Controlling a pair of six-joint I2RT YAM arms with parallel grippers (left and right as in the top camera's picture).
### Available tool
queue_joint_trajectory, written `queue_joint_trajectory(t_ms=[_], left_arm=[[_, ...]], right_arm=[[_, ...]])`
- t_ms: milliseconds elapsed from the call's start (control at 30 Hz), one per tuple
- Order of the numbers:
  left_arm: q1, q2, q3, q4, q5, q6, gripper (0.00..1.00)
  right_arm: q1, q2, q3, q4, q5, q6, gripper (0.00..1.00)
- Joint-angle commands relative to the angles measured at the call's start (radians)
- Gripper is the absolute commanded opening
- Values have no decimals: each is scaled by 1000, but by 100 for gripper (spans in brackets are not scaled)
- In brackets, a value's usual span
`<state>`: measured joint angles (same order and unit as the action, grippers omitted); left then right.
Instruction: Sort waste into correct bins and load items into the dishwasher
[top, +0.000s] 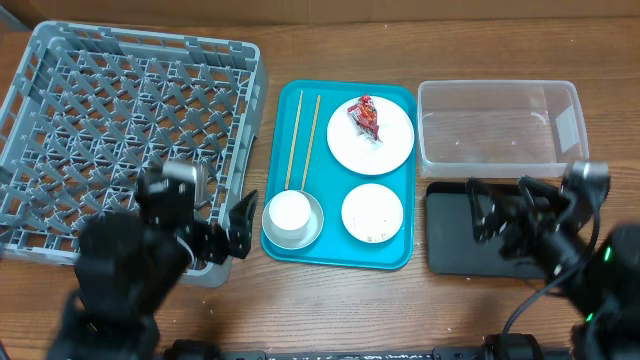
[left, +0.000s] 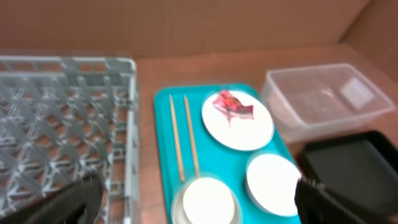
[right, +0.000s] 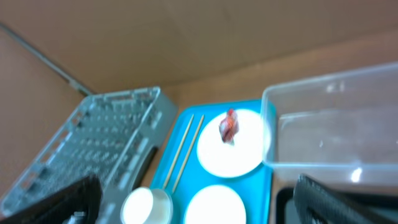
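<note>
The bottom of the cup is inside the bowl, so my right gripper will next move from above the black bin across the tray (top: 400, 255) and down onto the cup's rim.
A teal tray (top: 400, 255) holds a white plate (top: 385, 148) with a red wrapper (top: 366, 118), a small white bowl (top: 372, 212), a white cup in a silver bowl (top: 291, 216) and two chopsticks (top: 302, 140). The grey dishwasher rack (top: 125, 130) stands at the left. A clear bin (top: 497, 125) and a black bin (top: 470, 245) stand at the right. My left gripper (top: 225, 232) is open and empty beside the rack's near right corner. My right gripper (top: 500, 208) is open and empty over the black bin. The tray also shows in the left wrist view (left: 165, 149) and the right wrist view (right: 264, 183).
A cardboard wall backs the wooden table. The rack, tray and bins stand side by side with narrow gaps of table between them.
</note>
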<state>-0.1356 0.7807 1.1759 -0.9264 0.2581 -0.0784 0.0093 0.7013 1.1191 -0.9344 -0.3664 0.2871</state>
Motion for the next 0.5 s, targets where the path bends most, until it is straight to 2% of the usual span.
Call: queue_joint_trajectory(t_ms=[0, 133, 267, 333, 367, 467], left_arm=[[4, 167, 276, -180, 39, -11, 100], [4, 314, 463, -380, 44, -11, 100], [4, 384, 487, -446, 198, -56, 100], [4, 435, 484, -491, 199, -47, 100], [4, 469, 484, -532, 154, -40, 93], [5, 501, 484, -561, 45, -51, 81]], right_arm=[[5, 153, 189, -111, -20, -6, 100], [5, 290, 280, -134, -58, 37, 100], [5, 368, 280, -123, -174, 54, 100], [25, 427, 280, -127, -326, 53, 91], [93, 467, 279, -131, -357, 53, 86], [245, 509, 274, -137, -291, 56, 82]])
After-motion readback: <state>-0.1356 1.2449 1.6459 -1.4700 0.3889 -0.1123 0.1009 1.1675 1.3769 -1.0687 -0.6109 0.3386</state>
